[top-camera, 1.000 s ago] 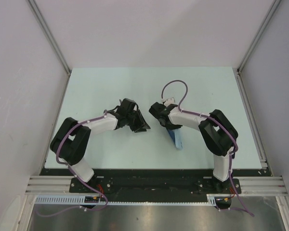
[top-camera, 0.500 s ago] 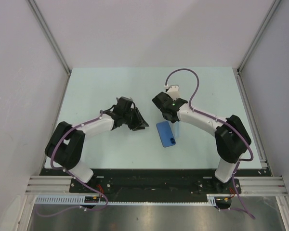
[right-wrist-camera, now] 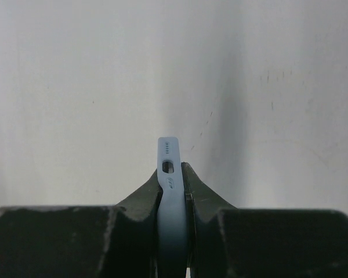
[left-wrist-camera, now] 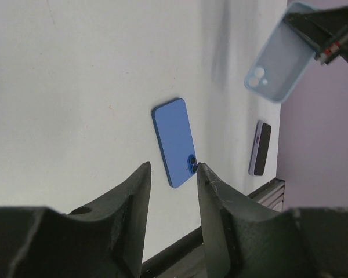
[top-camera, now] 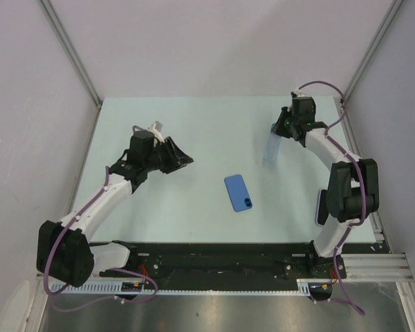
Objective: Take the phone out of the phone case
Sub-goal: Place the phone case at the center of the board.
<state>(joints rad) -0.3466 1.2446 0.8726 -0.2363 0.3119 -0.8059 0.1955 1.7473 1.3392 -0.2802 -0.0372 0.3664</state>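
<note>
The blue phone is already out of the case, so next I will lower my right gripper toward the bare tabletop beneath it and release the pale blue case there.
The blue phone [top-camera: 238, 192] lies flat on the table, back and camera lenses up, out of its case; the left wrist view shows the phone [left-wrist-camera: 175, 142] too. The pale blue phone case [top-camera: 270, 148] hangs empty above the back right of the table, with my right gripper [top-camera: 279, 133] shut on one of its edges. In the right wrist view the case [right-wrist-camera: 169, 168] stands edge-on between the fingers of the right gripper [right-wrist-camera: 173, 176]. The case [left-wrist-camera: 278, 53] also shows far off in the left wrist view. My left gripper [top-camera: 185, 160] hovers left of the phone, open and empty, as the left gripper [left-wrist-camera: 173, 168] shows in its own view.
A second phone [top-camera: 319, 207], lilac with a dark face, lies near the table's right edge beside the right arm's base; the left wrist view shows this second phone [left-wrist-camera: 260, 148] as well. The table's front rail [top-camera: 214, 247] runs along the near edge.
My right arm swung to the back right with the case, away from the phone, which now lies flat on the table. My left arm drew back to the left and its jaws widened slightly.
</note>
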